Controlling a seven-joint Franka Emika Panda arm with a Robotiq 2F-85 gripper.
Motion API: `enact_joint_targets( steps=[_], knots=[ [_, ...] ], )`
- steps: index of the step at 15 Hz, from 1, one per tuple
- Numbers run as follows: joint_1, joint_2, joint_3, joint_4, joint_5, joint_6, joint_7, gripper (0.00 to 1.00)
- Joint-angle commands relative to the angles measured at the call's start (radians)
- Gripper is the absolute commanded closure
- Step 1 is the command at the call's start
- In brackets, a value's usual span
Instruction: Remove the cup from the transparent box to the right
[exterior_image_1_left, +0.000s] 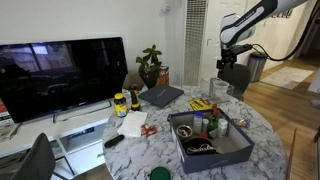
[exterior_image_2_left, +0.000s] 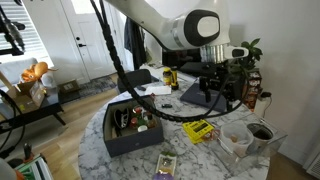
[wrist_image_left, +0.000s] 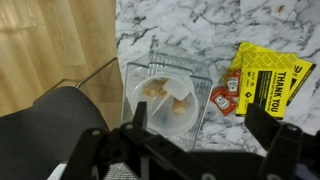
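My gripper comes down to the cup's rim on the side (exterior_image_1_left: 216, 92) (wrist_image_left: 197, 102) by the red sauce packets next.
In the wrist view the transparent box (wrist_image_left: 160, 72) stands on the marble table near its edge. A translucent white cup (wrist_image_left: 165, 100) with some brownish bits inside sits in the box. My gripper (wrist_image_left: 203, 128) is open and empty, above the table. Its left finger is over the cup's rim and its right finger is over the yellow packets. In both exterior views the gripper (exterior_image_1_left: 231, 66) (exterior_image_2_left: 214, 88) hangs well above the table, and the box with the cup (exterior_image_2_left: 237, 141) (exterior_image_1_left: 219, 89) lies below it.
Yellow packets (wrist_image_left: 266, 78) and red sauce packets (wrist_image_left: 224, 98) lie right of the box. A dark blue-grey tray (exterior_image_1_left: 213, 152) of small items stands mid-table. A dark cup (exterior_image_2_left: 261, 132) stands beside the box. A black chair (wrist_image_left: 45, 125) is past the table edge.
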Motion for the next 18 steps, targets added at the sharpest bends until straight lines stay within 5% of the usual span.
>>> enact_joint_targets(
  steps=[1,7,15,16,18],
  knots=[
    [0.007,-0.006,-0.009,0.002,0.004,-0.003,-0.004,0.0],
    [-0.07,0.214,0.018,0.159,0.116,-0.051,-0.191,0.0],
    [-0.093,0.369,0.056,0.358,0.144,-0.144,-0.226,0.03],
    [-0.089,0.377,0.055,0.37,0.135,-0.143,-0.227,0.05],
    [-0.088,0.4,0.051,0.399,0.129,-0.138,-0.218,0.29]
  ],
)
